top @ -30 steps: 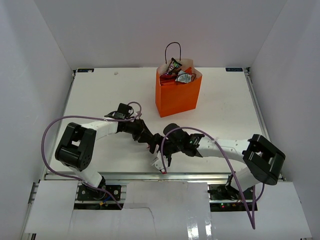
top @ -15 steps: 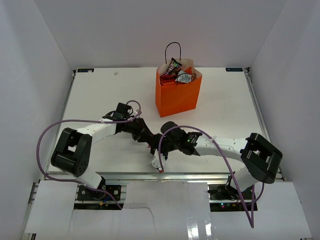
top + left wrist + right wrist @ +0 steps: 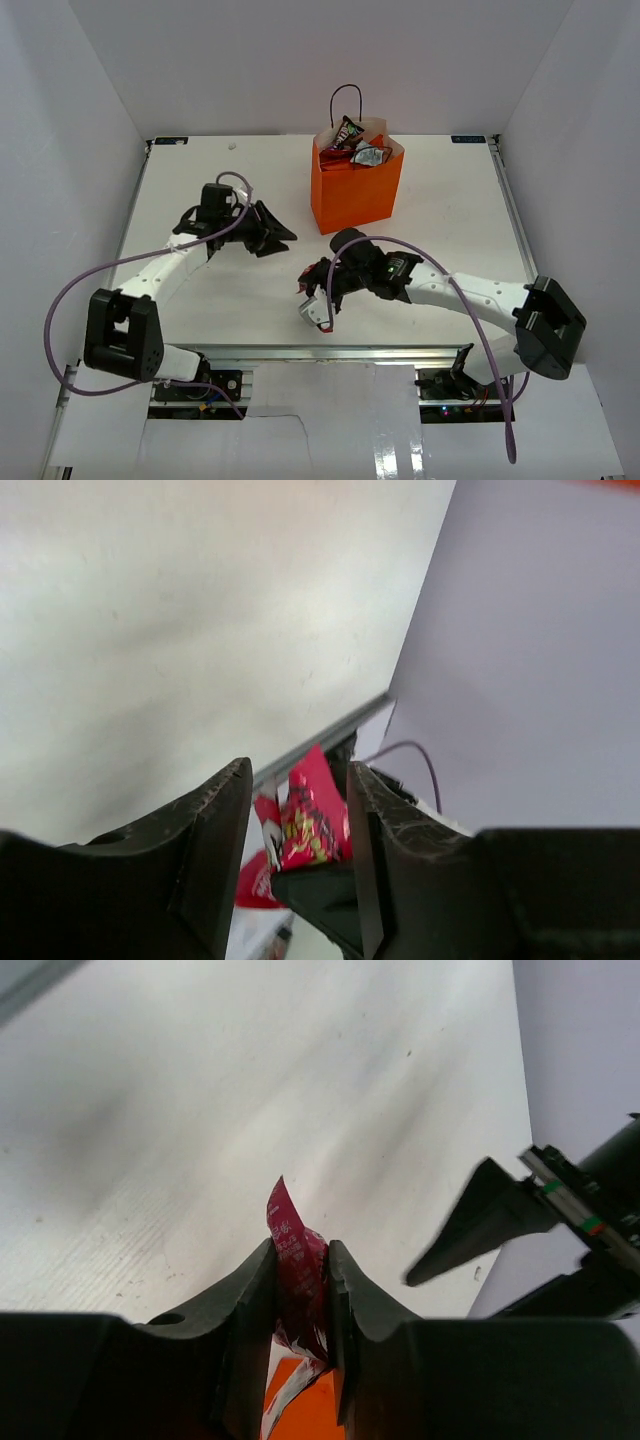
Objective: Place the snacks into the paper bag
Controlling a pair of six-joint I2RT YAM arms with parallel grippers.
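Next, my right gripper moves up and outward, then down into the bag's opening [image 3: 364, 148] to release the red-pink packet [image 3: 314, 312], because other snacks already sit there.
The orange paper bag [image 3: 355, 195] stands upright at the back of the table, with several snacks [image 3: 358, 145] sticking out of its top. My right gripper [image 3: 307, 287] [image 3: 300, 1247] is shut on a red-pink packet [image 3: 314, 312] [image 3: 293, 1255], which hangs from its fingers in front of the bag near the table's front edge. My left gripper [image 3: 280, 235] [image 3: 296, 770] is open and holds nothing, and sits apart to the upper left of the packet. In the left wrist view the red packet [image 3: 310, 815] shows through the gap between the fingers, farther off.
White walls close in the table [image 3: 200, 190] on three sides. A metal rail [image 3: 300, 352] runs along the front edge. Purple cables loop from both arms. A finger of the left gripper [image 3: 485, 1222] shows at the right of the right wrist view.
The left gripper has let go of the packet, opened and pulled back to the upper left. The right gripper has closed on the packet and now holds it alone.
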